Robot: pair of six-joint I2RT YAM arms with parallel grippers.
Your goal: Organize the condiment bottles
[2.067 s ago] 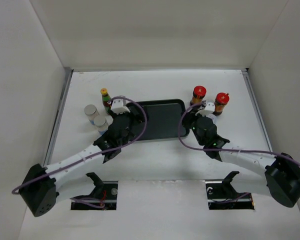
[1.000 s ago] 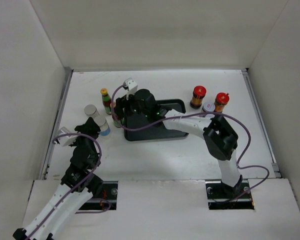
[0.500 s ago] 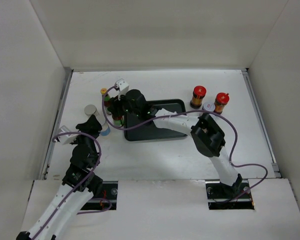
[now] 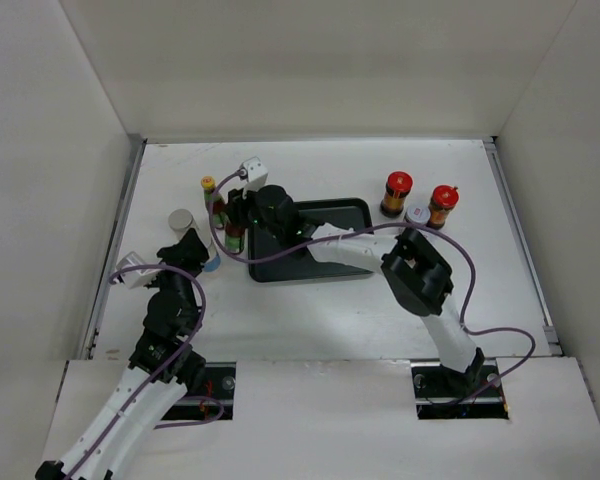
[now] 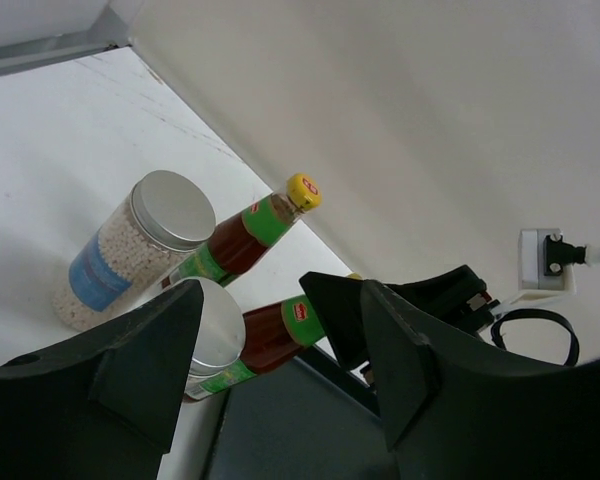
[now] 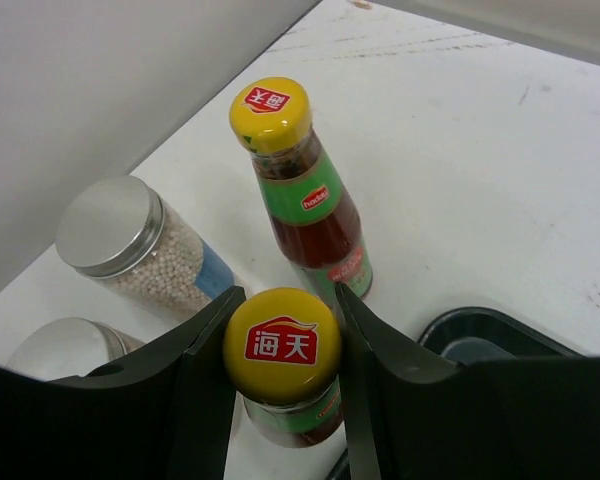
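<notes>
The black tray stands empty, so my right gripper will lift the nearer yellow-capped bottle next, then lower it into the tray's far corner by the red-capped bottles (image 4: pixel 352 214).
Two slim yellow-capped bottles stand left of the black tray (image 4: pixel 325 265). My right gripper (image 6: pixel 283 342) is shut on the cap of the nearer yellow-capped bottle (image 6: pixel 283 345), which is upright; in the top view the right gripper (image 4: pixel 236 228) covers it. The other yellow-capped bottle (image 6: pixel 302 195) stands free just beyond. Two silver-topped cylinders (image 6: pixel 130 245) (image 6: pixel 65 352) stand to their left. My left gripper (image 5: pixel 280 300) is open, its left finger beside the nearer silver-topped cylinder (image 5: pixel 218 332). Two red-capped bottles (image 4: pixel 398 193) (image 4: pixel 442 204) and a white-lidded jar (image 4: pixel 416 215) stand right of the tray.
The right arm stretches across the tray from the right. White walls close in the table on three sides; the left wall runs near the silver-topped cylinder (image 4: pixel 183 222). A cable and the right arm's wrist camera (image 5: pixel 548 262) show to the right of the bottles in the left wrist view.
The right gripper's fingers have closed in on the yellow cap. The left gripper has opened wider beside the nearer silver-topped cylinder and edged toward it.
</notes>
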